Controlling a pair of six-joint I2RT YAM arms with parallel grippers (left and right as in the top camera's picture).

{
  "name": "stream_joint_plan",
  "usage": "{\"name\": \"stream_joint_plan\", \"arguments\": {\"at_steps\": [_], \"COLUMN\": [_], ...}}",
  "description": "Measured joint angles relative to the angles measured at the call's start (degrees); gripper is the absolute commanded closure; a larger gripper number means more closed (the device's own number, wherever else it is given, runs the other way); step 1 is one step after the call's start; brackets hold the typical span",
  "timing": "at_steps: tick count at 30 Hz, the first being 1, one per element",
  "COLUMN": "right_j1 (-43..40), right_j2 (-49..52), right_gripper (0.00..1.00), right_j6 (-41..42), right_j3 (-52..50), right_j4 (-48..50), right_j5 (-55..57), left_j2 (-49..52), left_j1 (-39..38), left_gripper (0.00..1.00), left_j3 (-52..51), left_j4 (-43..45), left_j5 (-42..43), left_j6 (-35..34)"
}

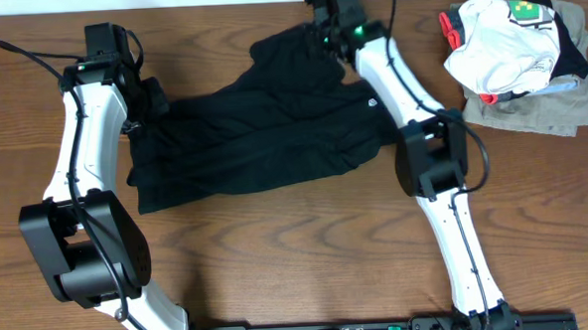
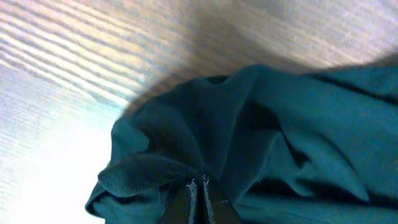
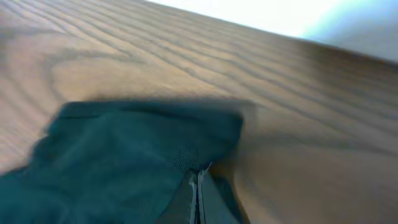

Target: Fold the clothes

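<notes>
My right gripper has the garment's tagged end (image 1: 373, 114) to its right in the overhead view, so next it will move back over that end and let go of the garment's corner.
A black garment (image 1: 263, 132) lies spread and rumpled across the middle of the wooden table. My left gripper (image 1: 152, 97) is shut on the garment's left edge; in the left wrist view the fingers (image 2: 199, 186) pinch a bunched fold of dark cloth (image 2: 249, 137). My right gripper (image 1: 330, 36) is shut on the garment's far right corner; in the right wrist view the fingers (image 3: 198, 180) clamp the cloth's corner (image 3: 137, 149), which is held just above the wood.
A pile of other clothes (image 1: 518, 61), white, olive and black with red bits, sits at the far right of the table. Bare wood (image 1: 308, 254) runs along the near side below the garment.
</notes>
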Motion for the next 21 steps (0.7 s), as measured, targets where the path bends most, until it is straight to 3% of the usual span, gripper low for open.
{"name": "stream_joint_plan", "arguments": {"at_steps": [11, 21], "right_j1": [-2.64, -6.27], "right_j2": [-13.64, -16.65], "right_gripper": [0.99, 0.99], "right_j6": [-2.64, -3.26], "right_j3": [2.56, 2.56], "right_j4": [-16.94, -32.61], "right_j5": [-0.68, -2.45], "left_j2": [0.00, -2.69], "left_j1": [5.31, 8.24], "left_gripper": [0.94, 0.94], "left_j3": [0.00, 0.00], "left_j4": [0.81, 0.42], "left_j5": [1.66, 2.60], "left_j6": [0.02, 0.24]}}
